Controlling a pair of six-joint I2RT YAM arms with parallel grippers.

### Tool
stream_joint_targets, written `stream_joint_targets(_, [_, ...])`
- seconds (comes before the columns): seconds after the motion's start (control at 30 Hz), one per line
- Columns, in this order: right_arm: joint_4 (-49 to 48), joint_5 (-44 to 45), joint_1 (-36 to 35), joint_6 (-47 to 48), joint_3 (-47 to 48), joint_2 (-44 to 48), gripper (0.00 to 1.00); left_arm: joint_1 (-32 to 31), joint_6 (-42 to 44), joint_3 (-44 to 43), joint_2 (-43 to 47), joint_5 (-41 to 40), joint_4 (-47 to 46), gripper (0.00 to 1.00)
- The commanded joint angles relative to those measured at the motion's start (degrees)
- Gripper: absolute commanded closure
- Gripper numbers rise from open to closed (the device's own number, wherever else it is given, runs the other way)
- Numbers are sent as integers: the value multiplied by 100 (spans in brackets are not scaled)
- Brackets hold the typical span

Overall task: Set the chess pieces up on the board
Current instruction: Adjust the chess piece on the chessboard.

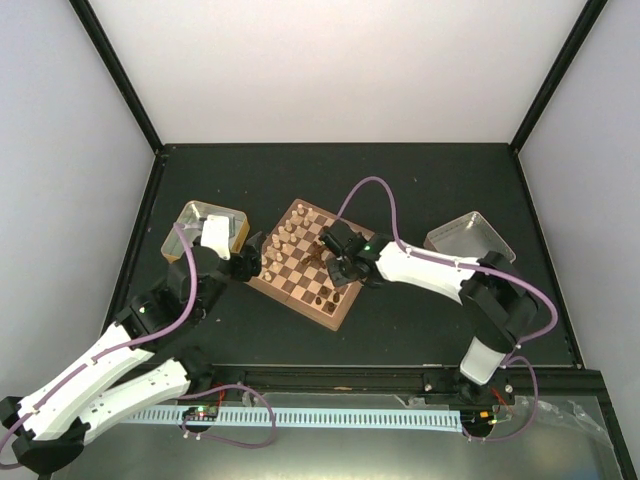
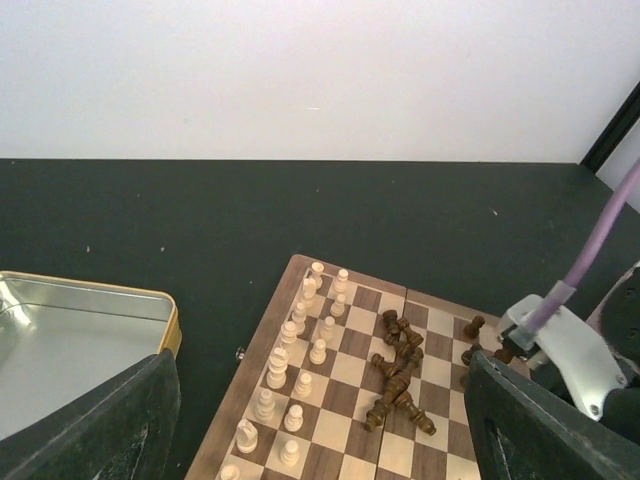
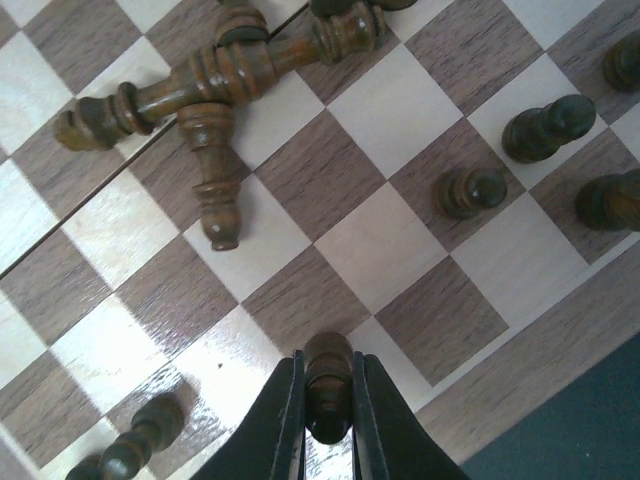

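Observation:
The narrow head of the toppled dark brown piece sticks out clear of the heap, so my left gripper will go to the right in the top view next and tilt down onto that head.
The board [image 1: 292,305] lies tilted mid-table. Cream chess pieces [image 2: 290,360] stand in two rows along its left side. A heap of dark brown pieces [image 2: 400,375] lies toppled near the middle, also seen in the right wrist view [image 3: 215,85]. A few dark pieces [image 3: 470,190] stand on the right squares. My right gripper [image 3: 327,358] is shut on one dark brown piece [image 3: 327,385], held just above a square near the board's edge. My left gripper [image 2: 320,440] hovers open beside the board's left side, nothing between its fingers [image 2: 110,430].
A shallow metal tray [image 1: 210,225] with a yellow rim sits left of the board, right by my left gripper. A second metal tray [image 1: 470,238] sits at the right. Purple cables loop over both arms. Black rails frame the table.

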State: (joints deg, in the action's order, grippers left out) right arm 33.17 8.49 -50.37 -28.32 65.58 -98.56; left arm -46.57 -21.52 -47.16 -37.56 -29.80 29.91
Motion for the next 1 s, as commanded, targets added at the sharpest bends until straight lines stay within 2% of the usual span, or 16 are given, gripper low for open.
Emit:
stream_joint_targets(0.0, [127, -171, -66, 71, -195, 504, 95, 34, 83, -106, -47, -132, 50, 20])
stream_joint_targets(0.27, [79, -487, -99, 39, -445, 561, 95, 51, 74, -116, -110, -93, 59, 20])
stream_joint_targets(0.63, [92, -491, -163, 57, -427, 317, 92, 59, 83, -101, -179, -68, 48, 19])
stream_joint_targets(0.8, [119, -384, -166, 46, -399, 261, 83, 69, 86, -102, -197, -45, 33, 19])
stream_joint_targets(0.9, [163, -440, -166, 38, -352, 271, 71, 67, 87, -106, -215, -43, 41, 19])
stream_joint_targets(0.97, [167, -496, -166, -10, -351, 361, 67, 73, 82, -107, -236, -31, 33, 19])
